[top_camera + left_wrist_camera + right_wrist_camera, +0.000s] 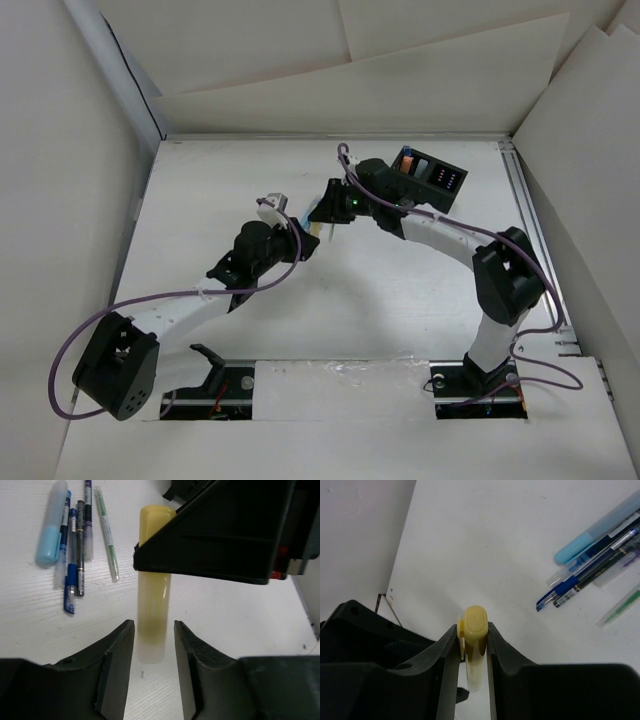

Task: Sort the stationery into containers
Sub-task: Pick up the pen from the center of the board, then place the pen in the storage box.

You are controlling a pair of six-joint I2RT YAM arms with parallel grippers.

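An orange highlighter already sits in one section [406, 163] of the black divided box, so my right gripper will next rise, move outward to the box, turn downward and come down over that section.
My right gripper [472, 636] is shut on the capped end of a pale yellow highlighter [476, 622], held low over the white table. In the left wrist view the highlighter [152, 605] points toward me. Its clear end lies between the tips of my left gripper [154, 627], which is open with a gap on each side. One right finger [215, 540] crosses above it. In the top view both grippers meet mid-table, left [300, 238] and right [322, 220]. The black divided box [432, 178] stands at the back right with an orange highlighter [405, 160] in it.
A pale blue highlighter [50, 525], several blue and dark pens [74, 550] and a green pen [107, 532] lie together on the table, left of the yellow one in the left wrist view; they also show in the right wrist view [590, 575]. White walls [60, 200] enclose the table.
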